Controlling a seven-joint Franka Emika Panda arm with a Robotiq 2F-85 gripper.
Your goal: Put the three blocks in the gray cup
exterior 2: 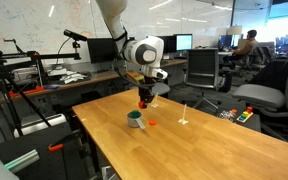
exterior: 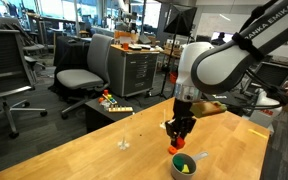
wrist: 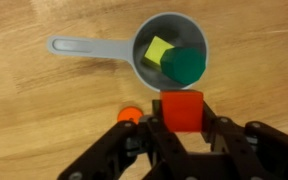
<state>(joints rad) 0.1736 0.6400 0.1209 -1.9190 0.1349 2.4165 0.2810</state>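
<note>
The red block is still beside the cup's rim, so the gripper should next move toward the top of the wrist view, over the gray cup's opening, and release.
In the wrist view my gripper is shut on a red block and holds it just beside the rim of the gray cup, which has a long handle to the left. Inside the cup lie a yellow block and a green block. In both exterior views the gripper hangs above the wooden table, close over the cup. The red block shows between the fingers.
A small orange round piece lies on the table next to the gripper; it also shows in an exterior view. A small white object stands on the table. Office chairs and desks surround the table.
</note>
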